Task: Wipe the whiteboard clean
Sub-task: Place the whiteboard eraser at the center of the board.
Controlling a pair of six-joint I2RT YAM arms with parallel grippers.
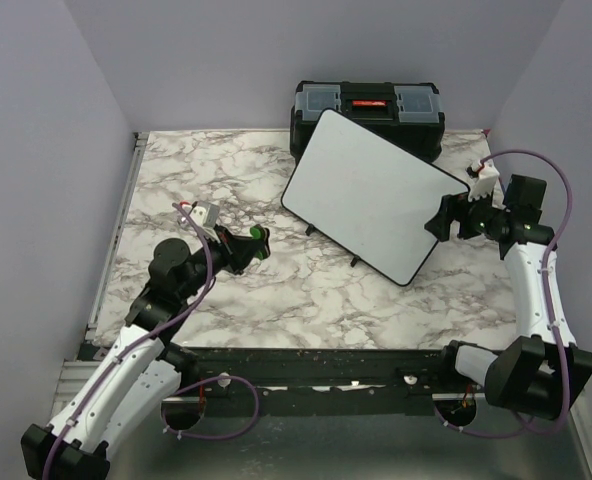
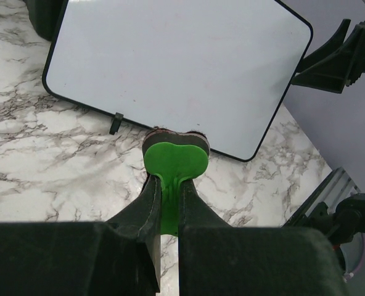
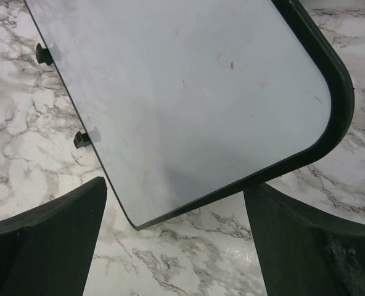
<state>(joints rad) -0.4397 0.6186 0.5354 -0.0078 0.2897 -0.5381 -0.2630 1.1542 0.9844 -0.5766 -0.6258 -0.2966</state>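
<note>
My left gripper should next lower the green eraser onto the bare marble beside the whiteboard's lower edge and let go of it, because the whiteboard [image 1: 371, 195] looks almost clean.
The whiteboard [image 1: 371, 195] stands tilted on small black feet, its top leaning against the black toolbox [image 1: 366, 105]. Its surface [image 2: 176, 68] looks almost clean, and the right wrist view shows only faint red specks [image 3: 232, 64]. My left gripper [image 1: 254, 245] hovers left of the board's lower edge, shut on a green eraser [image 2: 175, 159] with a dark pad underneath. My right gripper [image 1: 444, 218] is at the board's right corner. Its fingers [image 3: 59, 234] stand wide open on either side of that corner [image 3: 182, 92], not closed on it.
The toolbox with a red latch sits at the back of the marble table [image 1: 206, 180]. A metal rail [image 1: 111, 260] runs along the table's left edge. Purple walls close in the left, back and right sides.
</note>
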